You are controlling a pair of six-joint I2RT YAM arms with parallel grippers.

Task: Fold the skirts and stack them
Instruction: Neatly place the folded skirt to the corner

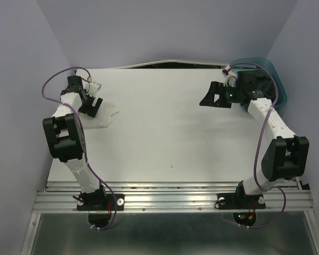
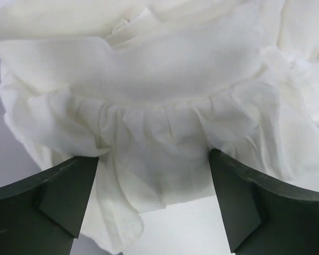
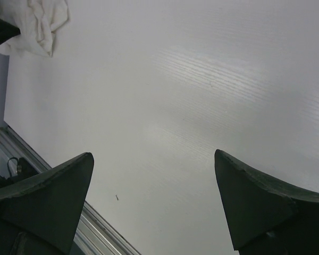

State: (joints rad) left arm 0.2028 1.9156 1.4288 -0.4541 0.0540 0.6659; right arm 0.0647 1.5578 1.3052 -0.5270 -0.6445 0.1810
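The right gripper swings sideways over the teal plastic bin next and lowers inside to close. The bin stands to its right in the top view.
The white ruffled skirt (image 1: 102,115) lies bunched at the table's left edge. It fills the left wrist view (image 2: 165,106) and shows small in the right wrist view (image 3: 34,24). My left gripper (image 1: 91,104) is open, its fingers (image 2: 69,191) straddling the skirt's ruffled hem, which lies between the jaws. My right gripper (image 1: 212,96) is open and empty, held above the bare table at the far right; its fingers (image 3: 250,202) frame only table. The charcoal-black skirt lies in the teal bin, partly hidden by the right arm.
A teal plastic bin (image 1: 271,74) stands at the far right corner behind the right arm. The white table (image 1: 170,133) ends in a metal rail (image 1: 170,194) at the near edge. Walls close in on the left, right and back.
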